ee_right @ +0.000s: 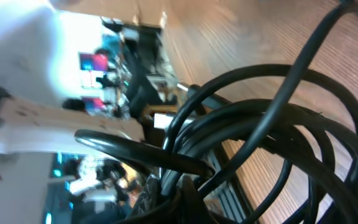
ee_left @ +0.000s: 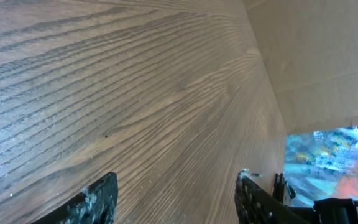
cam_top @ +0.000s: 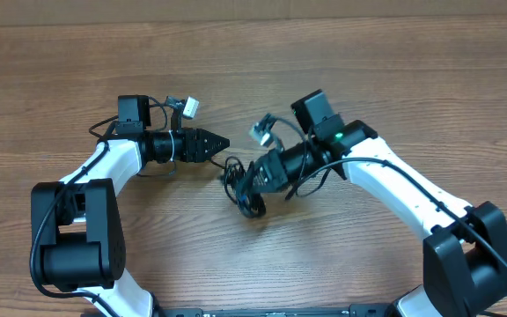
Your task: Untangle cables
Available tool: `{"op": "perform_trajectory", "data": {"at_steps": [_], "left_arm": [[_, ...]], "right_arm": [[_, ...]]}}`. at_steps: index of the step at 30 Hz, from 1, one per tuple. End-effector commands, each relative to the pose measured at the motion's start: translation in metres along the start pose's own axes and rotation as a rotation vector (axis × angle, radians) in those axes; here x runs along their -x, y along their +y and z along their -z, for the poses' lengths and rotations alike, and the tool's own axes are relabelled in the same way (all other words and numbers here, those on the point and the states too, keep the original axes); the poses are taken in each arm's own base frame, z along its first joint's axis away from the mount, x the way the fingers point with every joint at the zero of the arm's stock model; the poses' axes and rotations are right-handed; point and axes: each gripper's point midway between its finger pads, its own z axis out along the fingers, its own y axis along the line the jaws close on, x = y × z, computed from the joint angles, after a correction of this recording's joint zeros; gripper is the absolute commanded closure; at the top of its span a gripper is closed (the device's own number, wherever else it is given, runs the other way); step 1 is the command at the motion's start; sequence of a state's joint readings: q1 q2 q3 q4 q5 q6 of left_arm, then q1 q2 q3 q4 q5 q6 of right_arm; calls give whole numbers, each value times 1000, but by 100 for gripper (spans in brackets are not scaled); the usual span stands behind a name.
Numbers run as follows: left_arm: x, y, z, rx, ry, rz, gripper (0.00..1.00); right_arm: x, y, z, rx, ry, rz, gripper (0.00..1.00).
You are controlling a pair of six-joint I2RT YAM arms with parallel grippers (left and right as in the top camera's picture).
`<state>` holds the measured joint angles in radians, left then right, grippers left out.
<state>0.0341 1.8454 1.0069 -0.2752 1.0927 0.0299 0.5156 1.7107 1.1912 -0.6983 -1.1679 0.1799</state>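
Note:
The robot's right gripper should next go down and pull back over the wood on the near side of the table.
The cables (cam_top: 245, 195) are a small knot of thin black loops near the table's middle. My right gripper (cam_top: 252, 180) comes in from the right and is shut on the bundle. In the right wrist view the black cable loops (ee_right: 272, 124) fill most of the picture, pinched low down between the fingers of the right gripper (ee_right: 188, 199). My left gripper (cam_top: 222, 142) points right, just left of and slightly behind the bundle, apart from it. The left wrist view shows its fingers (ee_left: 98, 202) open over bare wood, with nothing between them and no cable in sight.
The wooden table (cam_top: 385, 79) runs back to a tan wall (ee_left: 328, 56). Both arm bases (cam_top: 73, 238) stand at the front corners. Small pale cameras are mounted above each wrist.

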Motion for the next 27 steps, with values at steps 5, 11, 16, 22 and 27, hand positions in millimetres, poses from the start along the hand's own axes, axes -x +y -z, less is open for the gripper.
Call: {"op": "perform_trajectory", "data": {"at_steps": [5,11,16,22,27], "left_arm": [[-4,-2,-3,-25,10,19,40],[-4,-1,-3,-25,10,19,39],[-4,-2,-3,-25,10,19,39],[-4,-2,-3,-25,10,22,39],[-4,-2,-3,-25,10,23,38]], "right_arm": [[-17,-45,-11,-310,49,46,96],[-22,-68,-8,-478,63,50,96],[-29,-73,-12,-533,103,100,96],[-43,-76,-19,-586,165,143,71],[-44,-82,-17,-633,168,130,55]]}}
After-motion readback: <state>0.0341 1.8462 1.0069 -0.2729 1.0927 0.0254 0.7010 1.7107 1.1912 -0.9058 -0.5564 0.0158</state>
